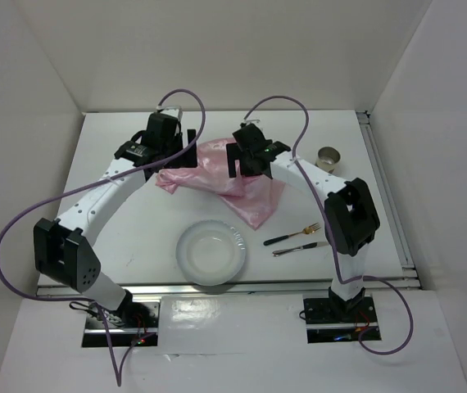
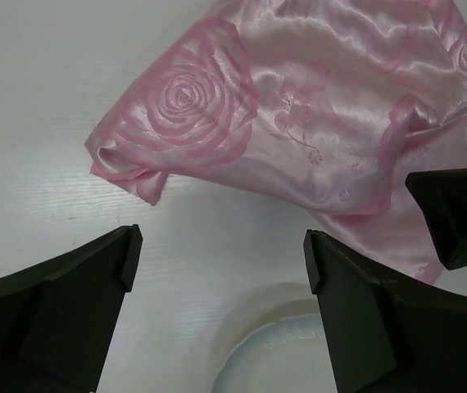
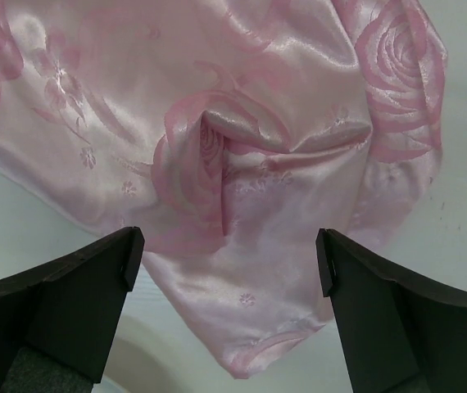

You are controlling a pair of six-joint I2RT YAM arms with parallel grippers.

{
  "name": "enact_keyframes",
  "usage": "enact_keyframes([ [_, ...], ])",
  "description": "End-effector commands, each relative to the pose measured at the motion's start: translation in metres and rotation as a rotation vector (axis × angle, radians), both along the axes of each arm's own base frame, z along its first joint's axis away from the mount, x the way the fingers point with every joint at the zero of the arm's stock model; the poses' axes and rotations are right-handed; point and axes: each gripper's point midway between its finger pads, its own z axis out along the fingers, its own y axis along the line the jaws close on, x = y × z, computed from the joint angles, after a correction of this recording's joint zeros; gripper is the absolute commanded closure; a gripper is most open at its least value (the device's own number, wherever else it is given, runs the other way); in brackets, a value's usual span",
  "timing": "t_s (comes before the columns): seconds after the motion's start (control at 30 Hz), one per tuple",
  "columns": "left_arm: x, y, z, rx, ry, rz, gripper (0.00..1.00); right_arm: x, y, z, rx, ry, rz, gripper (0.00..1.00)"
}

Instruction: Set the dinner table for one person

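The robot's right gripper will next move back and down onto the cloth's near corner (image 1: pixel 256 221) (image 3: pixel 245 354), which is below and back of it, because the tip of that corner sticks out past the cloth's folds.
The white dinner table (image 1: pixel 119 221) carries a crumpled pink rose-patterned cloth (image 1: pixel 225 182) at its middle. A white plate (image 1: pixel 210 252) lies near the front edge. A gold fork with a black handle (image 1: pixel 293 236) and a silver knife (image 1: pixel 299 248) lie right of the plate. My left gripper (image 1: pixel 168 161) is open and empty above the cloth's left corner (image 2: pixel 315 106); its view also shows the plate's rim (image 2: pixel 274 360). My right gripper (image 1: pixel 246 164) is open and empty above the cloth's middle (image 3: pixel 217 147). Neither gripper touches the cloth.
A small metal cup (image 1: pixel 328 157) stands at the back right. Metal rails (image 1: pixel 389 196) run along the table's right and front edges. White walls enclose the table at the back and sides. The right gripper's finger (image 2: pixel 459 213) shows in the left wrist view.
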Motion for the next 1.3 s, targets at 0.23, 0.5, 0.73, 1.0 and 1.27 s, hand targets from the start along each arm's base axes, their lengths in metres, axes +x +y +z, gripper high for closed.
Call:
enact_keyframes([
  [0.23, -0.006, -0.017, -0.021, -0.09, 0.089, -0.011, 0.0, -0.04, 0.002, -0.001, 0.055, 0.077, 0.04, 0.0],
  [0.5, -0.006, -0.013, -0.06, -0.16, 0.214, 0.04, 0.1, -0.072, 0.004, -0.01, 0.119, 0.088, 0.137, 0.23],
  [0.73, -0.002, -0.014, -0.085, -0.2, 0.287, 0.061, 0.11, -0.081, 0.012, -0.016, 0.178, 0.121, 0.145, 0.16],
  [1.0, -0.006, 0.0, -0.118, -0.228, 0.409, 0.159, 0.07, -0.097, -0.008, -0.022, 0.15, 0.113, 0.124, 0.15],
  [1.27, 0.013, -0.011, -0.134, -0.284, 0.453, 0.179, 0.0, -0.097, -0.006, -0.048, 0.089, 0.133, 0.179, 0.15],
])
